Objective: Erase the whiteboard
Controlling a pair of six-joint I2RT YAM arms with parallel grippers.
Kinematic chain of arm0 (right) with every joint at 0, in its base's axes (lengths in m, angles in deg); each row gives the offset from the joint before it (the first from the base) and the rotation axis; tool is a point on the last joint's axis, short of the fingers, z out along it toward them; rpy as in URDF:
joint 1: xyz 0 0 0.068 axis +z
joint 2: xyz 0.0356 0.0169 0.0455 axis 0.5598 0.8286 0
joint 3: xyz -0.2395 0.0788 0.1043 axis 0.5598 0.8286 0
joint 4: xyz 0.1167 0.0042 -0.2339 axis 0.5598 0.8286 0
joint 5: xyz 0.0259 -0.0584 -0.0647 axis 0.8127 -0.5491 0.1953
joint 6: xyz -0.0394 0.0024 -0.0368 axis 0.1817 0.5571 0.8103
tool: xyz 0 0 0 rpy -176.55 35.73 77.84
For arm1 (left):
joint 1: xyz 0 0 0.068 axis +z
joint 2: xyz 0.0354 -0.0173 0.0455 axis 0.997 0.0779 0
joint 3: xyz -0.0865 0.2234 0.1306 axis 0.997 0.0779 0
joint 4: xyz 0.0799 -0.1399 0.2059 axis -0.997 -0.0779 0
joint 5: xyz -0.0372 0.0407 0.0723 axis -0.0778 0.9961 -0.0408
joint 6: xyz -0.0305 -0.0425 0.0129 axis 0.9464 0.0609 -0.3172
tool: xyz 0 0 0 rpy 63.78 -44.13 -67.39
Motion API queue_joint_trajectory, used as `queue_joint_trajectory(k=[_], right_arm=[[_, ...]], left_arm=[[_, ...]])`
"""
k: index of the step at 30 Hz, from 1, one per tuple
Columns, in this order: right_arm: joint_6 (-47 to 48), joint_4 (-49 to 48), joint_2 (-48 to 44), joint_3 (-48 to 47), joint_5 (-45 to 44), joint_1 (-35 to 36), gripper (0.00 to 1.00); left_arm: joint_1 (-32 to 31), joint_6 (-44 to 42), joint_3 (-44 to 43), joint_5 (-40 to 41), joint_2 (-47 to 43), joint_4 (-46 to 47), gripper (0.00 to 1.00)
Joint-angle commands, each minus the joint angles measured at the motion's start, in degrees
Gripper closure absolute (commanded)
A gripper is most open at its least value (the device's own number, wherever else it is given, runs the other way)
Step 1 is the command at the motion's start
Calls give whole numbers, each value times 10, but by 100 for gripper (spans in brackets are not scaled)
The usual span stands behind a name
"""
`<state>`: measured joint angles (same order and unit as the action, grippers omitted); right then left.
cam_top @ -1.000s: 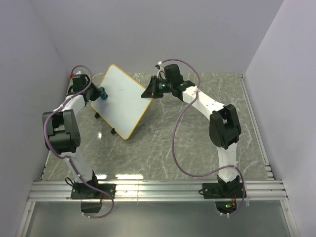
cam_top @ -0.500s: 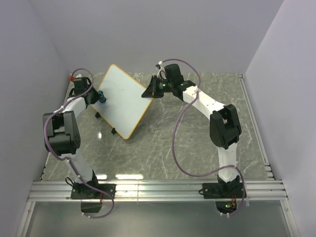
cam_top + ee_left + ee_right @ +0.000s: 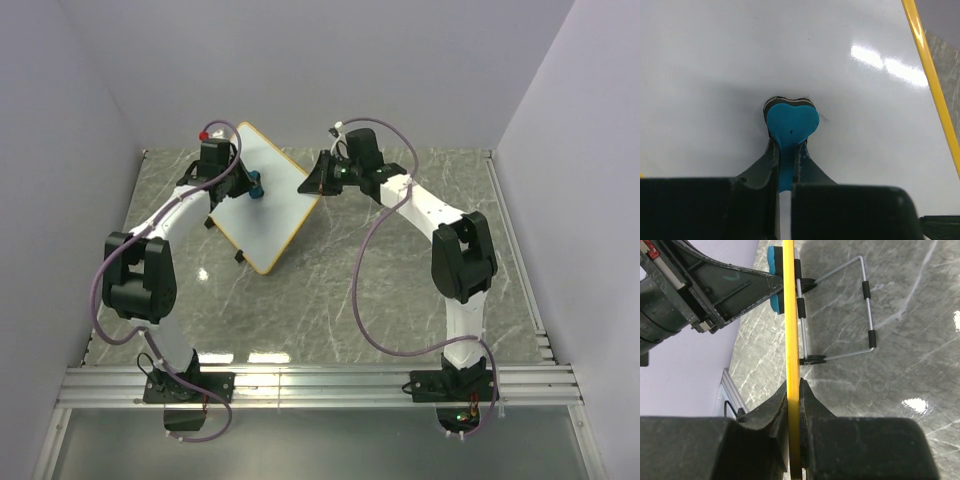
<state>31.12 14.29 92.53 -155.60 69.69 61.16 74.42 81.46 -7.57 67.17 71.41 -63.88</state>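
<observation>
The marble is bare below, back and to my left gripper's left in the top view. My left gripper will next move back and down there to release the eraser (image 3: 791,122).
The whiteboard (image 3: 272,205) stands tilted on the marble table, white with a yellow-orange frame and a small faint mark visible on it beside the eraser. My left gripper (image 3: 248,185) is shut on a small blue eraser (image 3: 791,122), whose flat felt underside presses against the board's white face (image 3: 715,75). My right gripper (image 3: 318,182) is shut on the board's right corner; in the right wrist view the yellow frame edge (image 3: 791,330) runs straight between its jaws. The eraser (image 3: 774,260) shows there at the board's far side, held by the left arm.
A wire stand (image 3: 860,315) with black sleeves props the board from behind. Black clip feet (image 3: 238,257) rest on the marble table (image 3: 380,290). Grey walls close in on the left, back and right. An aluminium rail (image 3: 320,385) runs along the near edge.
The left gripper with the eraser has swept right across the board from its left edge toward the upper middle. The board and the right gripper have shifted slightly right and back.
</observation>
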Motion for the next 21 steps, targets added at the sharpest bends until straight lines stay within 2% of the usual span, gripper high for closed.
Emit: queue_joint_trajectory(k=[1, 5, 7, 9, 10, 12, 13, 16, 21], right_arm=[[21, 11, -30, 25, -22, 20, 100], [18, 4, -43, 40, -26, 21, 100], [15, -1, -47, 48, -27, 22, 96], [14, -6, -53, 58, -32, 21, 78], [13, -9, -56, 61, -34, 22, 61], [15, -9, -63, 68, -42, 22, 44], [18, -7, -65, 70, -46, 22, 33], [31, 4, -84, 80, -68, 22, 21], [55, 25, -140, 105, -117, 19, 15]], left_arm=[[-15, -3, -27, -29, -22, -64, 100], [23, -5, -28, -11, -60, -83, 100], [77, 6, -7, -23, -83, -86, 100], [134, 9, 25, -34, -98, -87, 100], [147, 1, 34, -30, -111, -90, 100], [173, -12, 53, 0, -123, -104, 100], [177, -21, 59, 18, -135, -111, 100], [187, -28, 86, 72, -156, -133, 100], [195, -11, 148, 127, -163, -176, 100]])
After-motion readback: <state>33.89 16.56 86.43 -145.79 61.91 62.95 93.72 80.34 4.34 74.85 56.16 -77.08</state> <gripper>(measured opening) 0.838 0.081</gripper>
